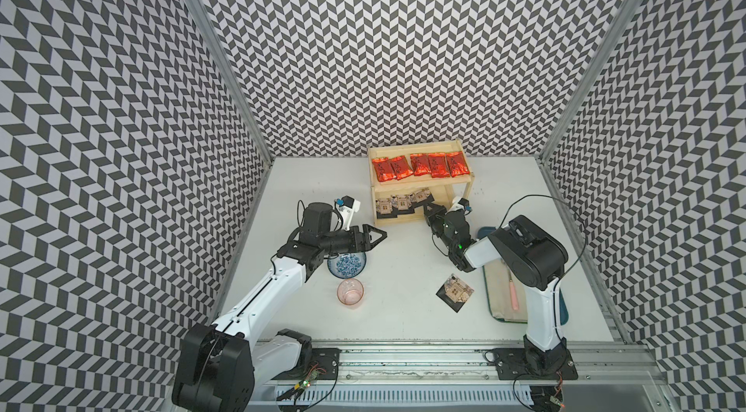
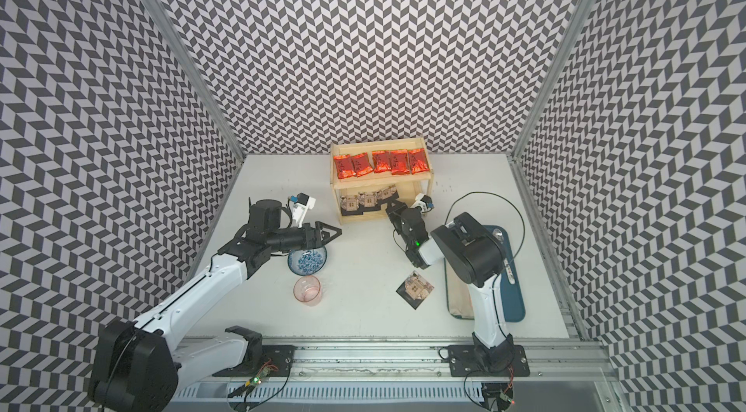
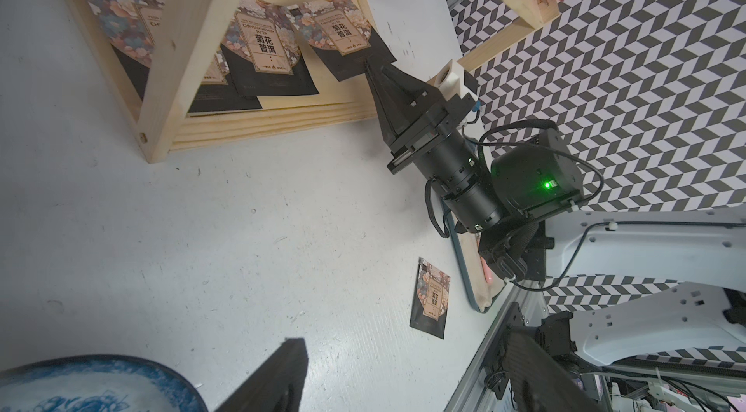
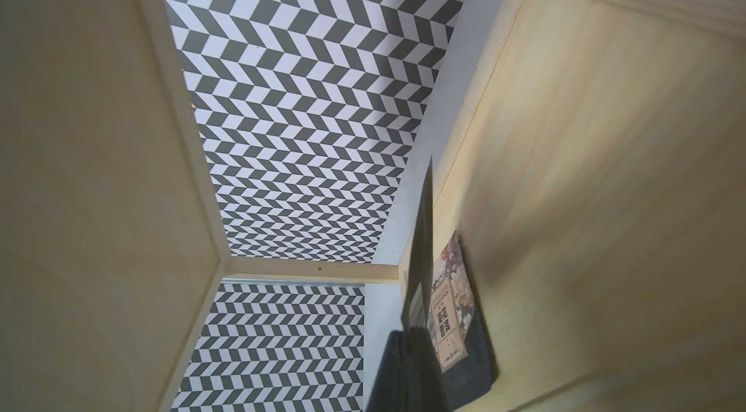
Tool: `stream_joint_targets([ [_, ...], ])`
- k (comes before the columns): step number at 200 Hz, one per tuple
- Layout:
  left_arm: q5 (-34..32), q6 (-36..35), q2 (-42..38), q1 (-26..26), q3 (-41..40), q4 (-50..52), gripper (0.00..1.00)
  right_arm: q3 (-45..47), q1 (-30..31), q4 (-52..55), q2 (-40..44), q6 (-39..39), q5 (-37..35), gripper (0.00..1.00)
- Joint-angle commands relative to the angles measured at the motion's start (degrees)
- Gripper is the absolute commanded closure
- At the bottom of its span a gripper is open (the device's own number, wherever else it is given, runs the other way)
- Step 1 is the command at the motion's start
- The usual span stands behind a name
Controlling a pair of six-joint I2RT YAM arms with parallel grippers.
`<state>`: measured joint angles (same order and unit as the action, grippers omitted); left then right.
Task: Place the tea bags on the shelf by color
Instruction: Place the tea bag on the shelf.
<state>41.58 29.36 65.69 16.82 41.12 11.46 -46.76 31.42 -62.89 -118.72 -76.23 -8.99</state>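
Some other black tea bags already line the lower board, so my right gripper should next ease down toward the bare wood beside them and let go of the corner of its tea bag.
The pale wood shelf stands at the back of the table. Several red tea bags lie in a row on its upper board. Black tea bags overlap on the left of the lower board. My right gripper reaches into the lower tier, shut on the corner of another black tea bag. One more black tea bag lies flat on the table. My left gripper hangs open and empty in front of the shelf's left end.
A blue patterned bowl sits under my left wrist, with a pink glass cup just in front of it. A blue tray with beige cloth and a pink-handled tool lies under my right arm. Patterned walls close three sides.
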Motion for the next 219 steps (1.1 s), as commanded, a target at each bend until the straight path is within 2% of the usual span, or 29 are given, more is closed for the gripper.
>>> stream_joint_targets([
  [1,-0.5,-1.3,0.0,-0.3,0.7,0.7,0.17,-1.2,-0.3,0.0,-1.9,-0.7,-0.3,1.0],
  [62,-0.7,-1.6,-0.4,-0.3,0.6,1.1,0.17,-1.4,-0.4,1.9,-2.7,-1.9,0.5,1.0],
  [89,-0.9,-1.8,-0.5,-0.4,0.6,1.4,0.17,-1.4,-0.4,3.9,-1.4,-1.7,1.9,0.9],
  [127,-0.8,-1.8,-0.7,-0.6,0.6,1.3,0.17,-2.3,-0.4,11.9,2.3,0.2,2.3,0.7],
  [149,-0.7,-1.7,-1.0,-0.7,0.6,1.2,0.17,-2.7,-0.4,16.2,4.4,1.3,2.1,0.61],
  [219,-0.7,-1.5,-1.7,-1.1,0.4,0.8,0.17,-10.6,-0.2,36.7,6.7,5.8,4.1,0.54],
])
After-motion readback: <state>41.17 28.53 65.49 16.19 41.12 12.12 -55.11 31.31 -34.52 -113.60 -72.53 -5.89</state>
